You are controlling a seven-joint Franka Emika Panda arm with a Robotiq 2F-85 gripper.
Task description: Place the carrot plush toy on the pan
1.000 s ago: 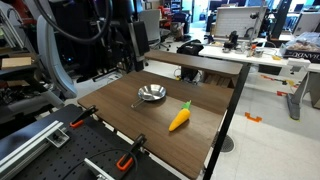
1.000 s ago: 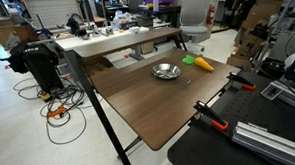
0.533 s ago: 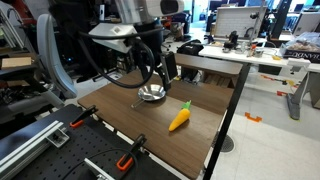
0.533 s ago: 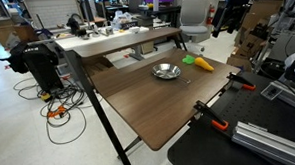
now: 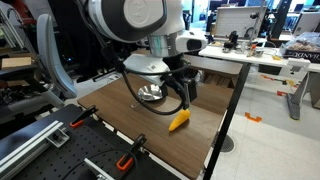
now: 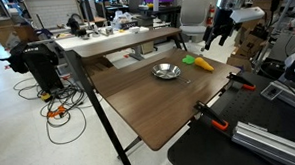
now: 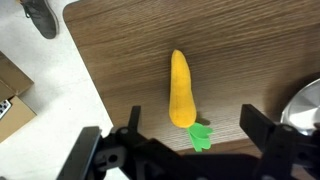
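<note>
The gripper needs to move outward and lower its open fingers to either side of the carrot's orange body before it closes, since the fingers are still well above the carrot.
The orange carrot plush toy [image 7: 180,88] lies flat on the wooden table, its green leafy tip [image 7: 201,135] pointing toward my gripper. It shows in both exterior views [image 5: 178,122] [image 6: 199,61]. The shiny silver pan [image 6: 166,71] sits beside it near the table's middle; the arm partly hides it in an exterior view [image 5: 150,94], and only its rim shows at the right edge of the wrist view [image 7: 306,104]. My gripper [image 7: 197,125] hangs open and empty above the carrot's leafy end, also seen in both exterior views [image 5: 186,92] [image 6: 219,31].
Orange-handled black clamps grip the table's near edge [image 5: 80,120] [image 5: 128,160] [image 6: 214,120] [image 6: 240,81]. The table edge runs close to the carrot, with pale floor [image 7: 60,110] beyond it. Desks, chairs and cables surround the table.
The arm has swung in over the table and come down above the carrot. The carrot and the pan have not moved.
</note>
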